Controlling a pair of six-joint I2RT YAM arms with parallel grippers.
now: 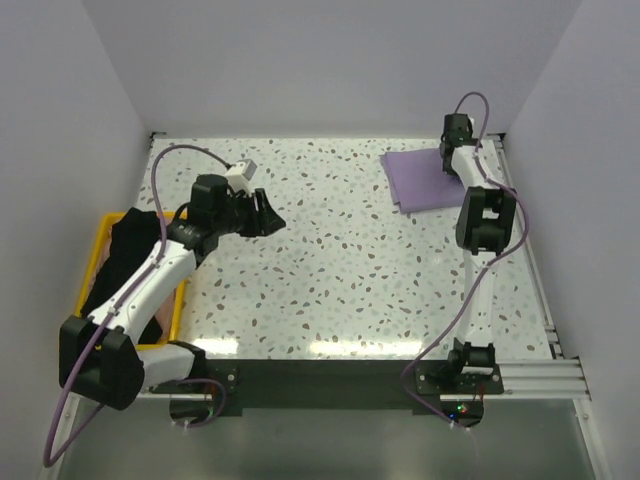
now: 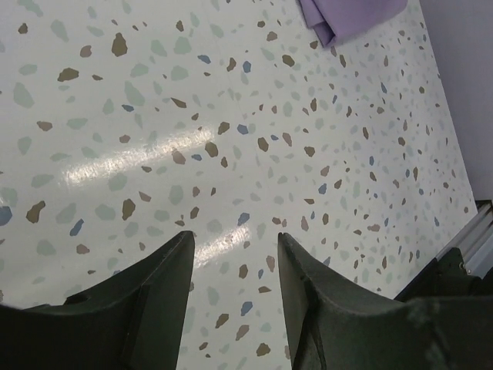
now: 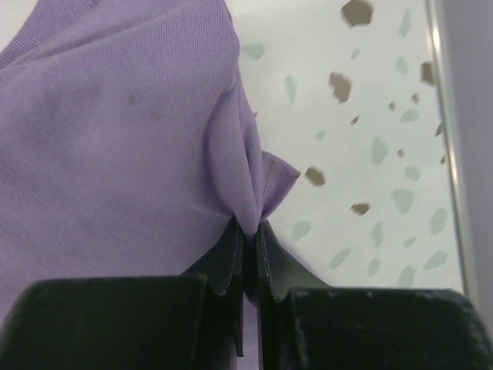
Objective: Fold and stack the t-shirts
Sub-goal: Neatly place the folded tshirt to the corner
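My right gripper drags the fold of the lavender t-shirt outward and to the right in the top view toward the table's bare far corner next, then releases.
The lavender t-shirt (image 1: 425, 180) lies folded at the far right of the table; its corner also shows in the left wrist view (image 2: 350, 17). My right gripper (image 1: 455, 150) is shut on a pinched edge of the lavender t-shirt (image 3: 115, 154), its fingertips (image 3: 231, 243) pressed together around the fabric. The black t-shirt (image 1: 125, 255) hangs bunched in the yellow crate (image 1: 100, 250) at the left. My left gripper (image 1: 268, 213) is open and empty above bare table, its fingers (image 2: 166, 270) spread apart.
The speckled terrazzo tabletop (image 1: 330, 270) runs between the two arms. White walls close in the back and sides. A metal rail (image 1: 545, 300) runs along the table's right edge. The right arm stretches along that edge.
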